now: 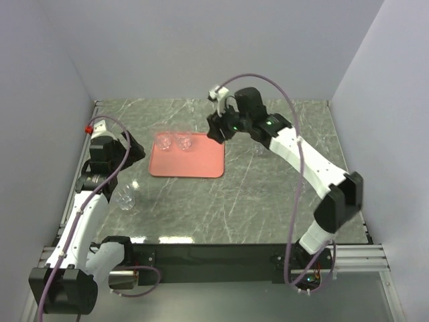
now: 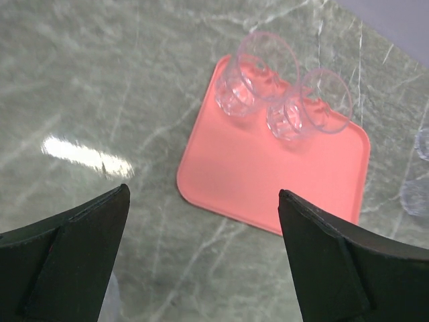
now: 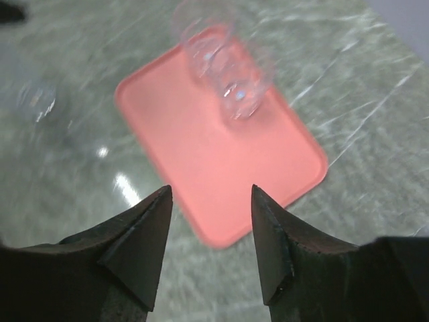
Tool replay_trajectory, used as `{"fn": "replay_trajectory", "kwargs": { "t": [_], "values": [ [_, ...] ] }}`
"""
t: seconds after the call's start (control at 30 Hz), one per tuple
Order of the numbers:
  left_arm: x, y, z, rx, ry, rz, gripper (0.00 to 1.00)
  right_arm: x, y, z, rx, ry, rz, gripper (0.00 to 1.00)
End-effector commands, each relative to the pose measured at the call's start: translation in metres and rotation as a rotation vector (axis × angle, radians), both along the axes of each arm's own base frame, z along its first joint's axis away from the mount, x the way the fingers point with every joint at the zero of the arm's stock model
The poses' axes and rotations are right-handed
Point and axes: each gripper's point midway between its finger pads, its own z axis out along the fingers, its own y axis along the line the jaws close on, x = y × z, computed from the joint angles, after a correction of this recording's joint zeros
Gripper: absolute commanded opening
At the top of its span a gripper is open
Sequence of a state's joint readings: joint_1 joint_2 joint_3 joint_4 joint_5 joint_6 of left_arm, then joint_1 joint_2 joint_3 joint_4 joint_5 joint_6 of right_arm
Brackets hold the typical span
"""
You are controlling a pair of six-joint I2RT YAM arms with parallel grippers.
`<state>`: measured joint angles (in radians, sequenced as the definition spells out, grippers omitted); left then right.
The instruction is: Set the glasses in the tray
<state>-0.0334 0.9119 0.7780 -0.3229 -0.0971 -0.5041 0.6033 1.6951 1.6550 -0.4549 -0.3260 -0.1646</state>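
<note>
My left gripper draws back and down onto the glass's tray-side rim (image 1: 130,190) next, since the glass still off the tray (image 1: 194,164) stands below and back from it.
The salmon-pink tray (image 1: 194,164) lies on the marble table, left of centre. Two clear glasses (image 1: 163,141) (image 1: 183,142) stand upright at its far edge; they also show in the left wrist view (image 2: 258,74) (image 2: 312,104) and, blurred, in the right wrist view (image 3: 224,67). Another glass (image 1: 125,199) stands on the table near the left arm. My left gripper (image 1: 136,151) (image 2: 202,191) is open and empty, just left of the tray. My right gripper (image 1: 218,131) (image 3: 211,188) is open and empty, above the tray's far right corner.
Two faint glasses (image 2: 419,168) show on the table beyond the tray's right side in the left wrist view. Grey walls close in the table on the left, back and right. A red clip (image 1: 88,127) sits at the left wall.
</note>
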Motion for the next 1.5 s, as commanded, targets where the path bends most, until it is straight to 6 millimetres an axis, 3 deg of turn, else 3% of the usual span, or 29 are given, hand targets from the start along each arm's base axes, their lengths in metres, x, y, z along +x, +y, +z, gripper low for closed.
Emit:
{"fn": "replay_trajectory", "kwargs": {
  "t": [0.0,0.03,0.07,0.13,0.17,0.23,0.3,0.33,0.43,0.63,0.8,1.0,1.47],
  "values": [
    [-0.004,-0.011,0.02,-0.127,0.028,0.022,0.98,-0.041,-0.02,0.0,-0.033,-0.037,0.18,0.59],
    [-0.011,-0.013,0.013,-0.154,0.071,0.037,0.98,-0.051,-0.029,-0.015,-0.05,-0.005,0.188,0.59],
    [-0.014,-0.014,0.012,-0.167,0.085,0.042,0.98,-0.059,-0.038,-0.007,-0.041,-0.026,0.191,0.59],
    [-0.023,-0.016,0.011,-0.207,0.111,0.061,0.97,-0.069,-0.057,-0.024,-0.046,0.016,0.184,0.59],
    [-0.026,-0.016,0.011,-0.22,0.116,0.07,0.97,-0.076,-0.066,-0.018,-0.036,-0.002,0.182,0.59],
    [-0.033,-0.013,0.012,-0.254,0.115,0.123,0.96,-0.081,-0.085,-0.033,-0.031,0.038,0.162,0.59],
    [-0.043,-0.008,0.008,-0.271,0.138,0.172,0.94,-0.087,-0.099,-0.034,-0.019,0.028,0.142,0.59],
    [-0.045,-0.004,0.008,-0.287,0.138,0.218,0.94,-0.088,-0.111,-0.046,-0.017,0.056,0.116,0.59],
    [-0.055,0.005,0.0,-0.288,0.173,0.298,0.91,-0.101,-0.125,-0.048,0.042,0.065,0.114,0.59],
    [-0.068,0.019,-0.025,-0.263,0.279,0.419,0.84,-0.109,-0.142,-0.046,0.073,0.034,0.091,0.6],
    [-0.072,0.019,-0.039,-0.259,0.34,0.443,0.78,-0.104,-0.162,-0.047,0.109,0.011,0.032,0.61],
    [-0.068,0.022,-0.05,-0.243,0.367,0.458,0.61,-0.106,-0.164,-0.048,0.134,0.028,0.037,0.61],
    [-0.075,0.03,-0.102,-0.147,0.599,0.531,0.52,-0.103,-0.175,-0.047,0.151,0.021,0.008,0.61]
  ]
}}
